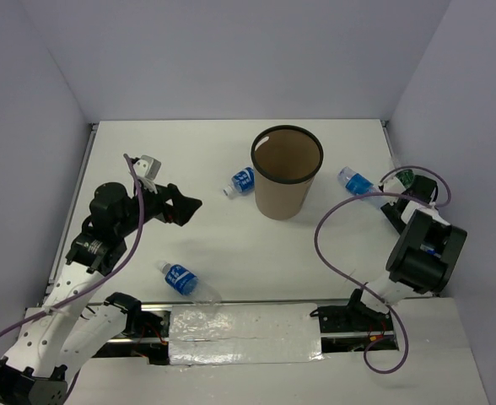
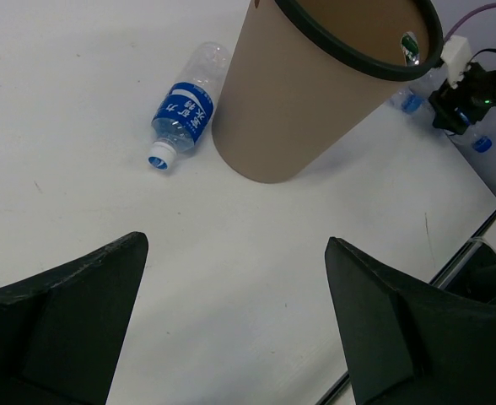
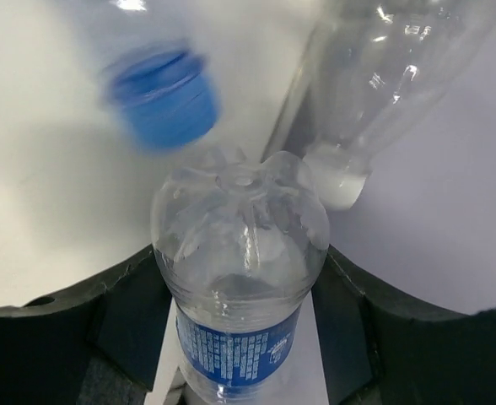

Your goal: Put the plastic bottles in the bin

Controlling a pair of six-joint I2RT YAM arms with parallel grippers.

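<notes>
My right gripper swings up and to the left in the top view next, over the bin's opening (image 1: 287, 157), to release the bottle. The bin's rim stands high.
The brown bin (image 1: 287, 171) stands upright mid-table; it also shows in the left wrist view (image 2: 307, 93). One plastic bottle (image 1: 243, 181) lies just left of it, also seen from the left wrist (image 2: 185, 110). Another bottle (image 1: 180, 278) lies near the front left. A third (image 1: 358, 183) lies right of the bin. My right gripper (image 1: 404, 201) is shut on a blue-labelled bottle (image 3: 241, 245), base pointing toward the camera; its fingers (image 3: 130, 295) press both sides. My left gripper (image 1: 189, 207) is open and empty above bare table (image 2: 235, 240).
In the right wrist view a blurred blue cap (image 3: 159, 97) sits just beyond the held bottle, and a clear bottle (image 3: 400, 51) lies along the wall edge. A green-labelled bottle (image 1: 404, 177) lies by the right wall. Walls enclose the table on three sides.
</notes>
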